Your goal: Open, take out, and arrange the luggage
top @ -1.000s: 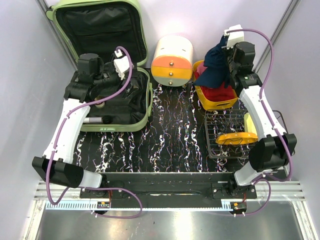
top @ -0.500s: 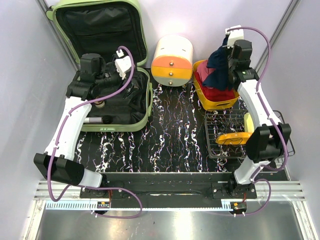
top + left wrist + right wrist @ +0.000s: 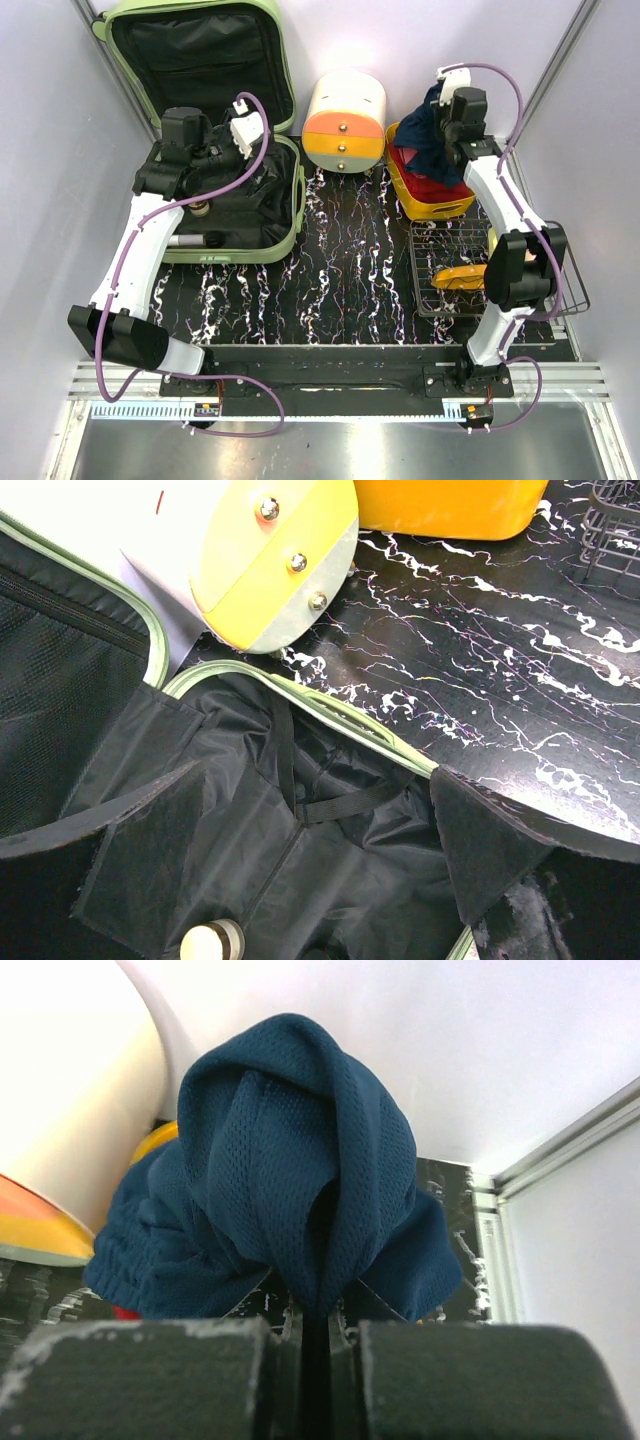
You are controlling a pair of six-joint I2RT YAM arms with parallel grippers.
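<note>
My right gripper holds the navy mesh cloth (image 3: 290, 1160). It needs to move straight down next and lower the cloth onto the red cloth.
The pale green luggage (image 3: 292, 205) lies open at the far left, its lid (image 3: 195, 50) propped against the back wall, black lining showing. In its lower half lie a white-capped bottle (image 3: 200, 207) and a dark cylinder (image 3: 197, 240). My left gripper (image 3: 212, 165) hovers over that half, open and empty. In the left wrist view its pads (image 3: 135, 875) stand wide apart above the lining (image 3: 330, 860), and the bottle cap (image 3: 210, 943) shows below. My right gripper (image 3: 442, 125) is shut on a navy mesh cloth (image 3: 290, 1160), which hangs over the orange bin (image 3: 432, 208).
A cream-and-orange cylindrical drawer box (image 3: 345, 122) stands at the back centre, between luggage and bin. Red cloth (image 3: 430, 188) lies in the bin. A wire rack (image 3: 450, 270) with a yellow-orange item (image 3: 462, 275) sits at the right, near the right arm.
My right gripper has lowered the navy cloth, above the orange bin. The left arm has barely moved.
</note>
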